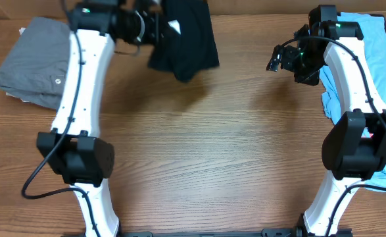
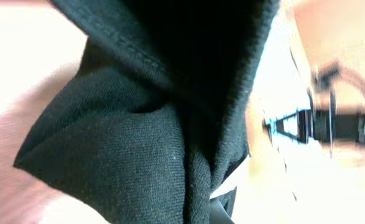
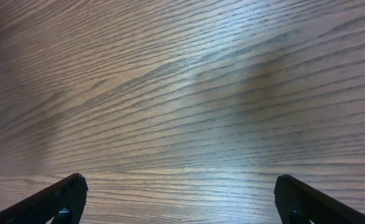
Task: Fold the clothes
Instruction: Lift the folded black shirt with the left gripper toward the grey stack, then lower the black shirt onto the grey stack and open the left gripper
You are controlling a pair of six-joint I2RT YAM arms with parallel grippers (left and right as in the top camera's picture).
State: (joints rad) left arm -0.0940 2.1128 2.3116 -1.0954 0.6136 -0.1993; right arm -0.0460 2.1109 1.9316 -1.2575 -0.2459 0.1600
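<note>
I will next carry the black T-shirt to the left in the overhead view with my left gripper, then lower it onto the grey garment (image 1: 37, 61) folded there.
A black T-shirt (image 1: 186, 39) hangs bunched above the far middle of the table, its white label (image 1: 174, 27) showing. My left gripper (image 1: 158, 26) is shut on the shirt's upper edge. In the left wrist view the black fabric (image 2: 138, 143) covers the middle of the frame and hides the fingers; a strip of the white label (image 2: 229, 182) shows low down. My right gripper (image 1: 277, 58) hovers open at the far right, apart from the shirt. In the right wrist view its fingertips (image 3: 67, 193) stand wide over bare wood. A light blue T-shirt (image 1: 383, 59) lies under the right arm.
A folded grey garment (image 1: 31, 62) lies at the far left of the wooden table (image 1: 206, 158). The two arm bases stand at the near edge, left (image 1: 94, 210) and right (image 1: 331, 210).
</note>
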